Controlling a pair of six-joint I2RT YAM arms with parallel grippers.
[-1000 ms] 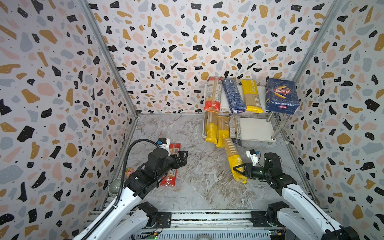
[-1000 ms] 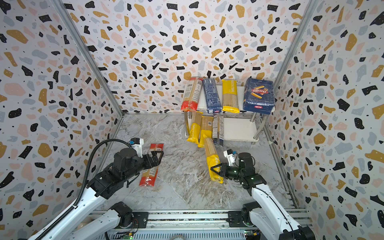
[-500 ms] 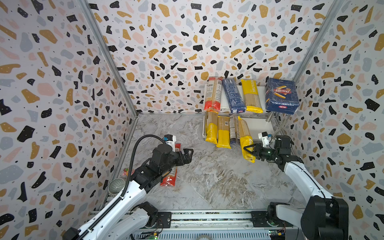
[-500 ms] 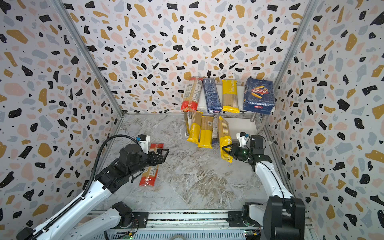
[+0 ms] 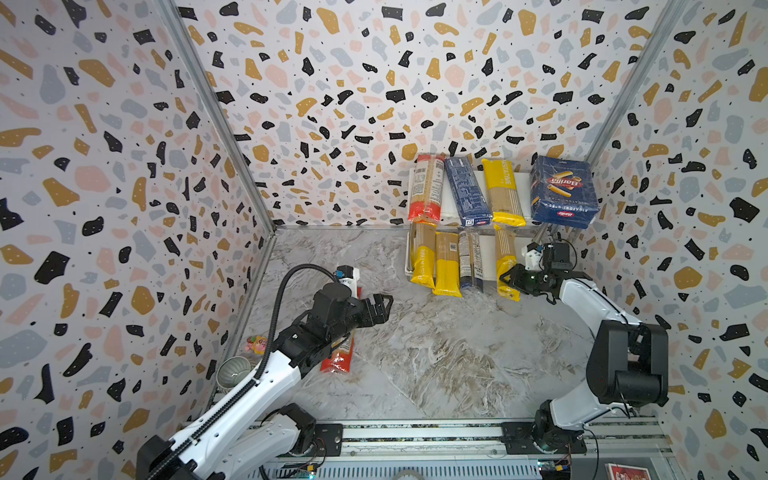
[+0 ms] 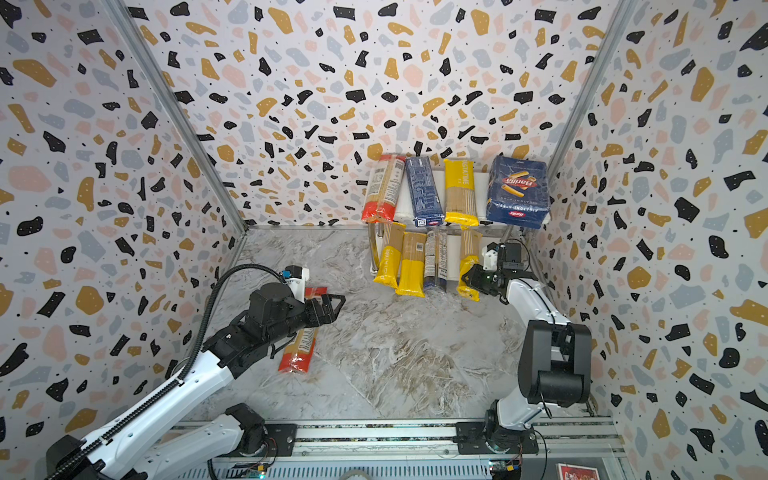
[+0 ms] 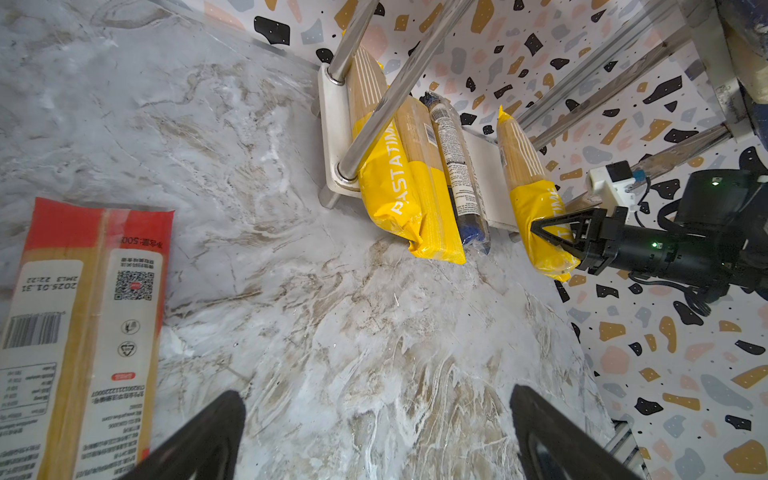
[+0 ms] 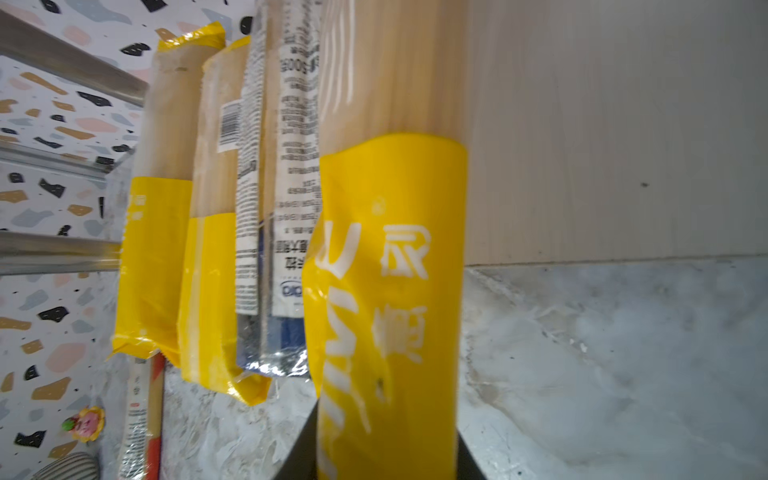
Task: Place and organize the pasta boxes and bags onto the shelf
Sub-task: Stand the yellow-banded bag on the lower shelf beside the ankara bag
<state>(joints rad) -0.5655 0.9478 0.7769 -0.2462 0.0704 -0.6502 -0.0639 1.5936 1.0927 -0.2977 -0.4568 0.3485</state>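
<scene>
The robot's right gripper needs to move outward and toward the dark-ended bag and release the yellow bag on the bare board beside it, because that gap is open.
My right gripper [image 5: 509, 282] is shut on the near end of a yellow bag [image 8: 390, 291]. That bag is held just above the shelf's lower board [image 8: 602, 145], right of a dark-ended bag [image 5: 469, 262] and two yellow bags [image 5: 434, 266]. The shelf's top board [image 5: 524, 195] carries a red-ended bag [image 5: 426, 187], the narrow blue box [image 5: 467, 191], a yellow bag [image 5: 503, 191] and the wide Barilla box [image 5: 563, 193]. My left gripper [image 5: 384, 305] hangs open and empty over the floor, beyond a red-ended bag [image 6: 299, 349] lying partly under that arm.
A striped cup [image 5: 232, 372] and a small pink toy [image 5: 257, 344] sit in the near left corner by the wall. Chrome shelf legs [image 7: 386, 99] slant up at the shelf's left end. The arms' base rail [image 5: 415, 432] runs along the front.
My right gripper carried the yellow bag from the middle of the floor back to just above the lower board. My left gripper moved forward and to the right, farther off the red-ended bag's right side.
</scene>
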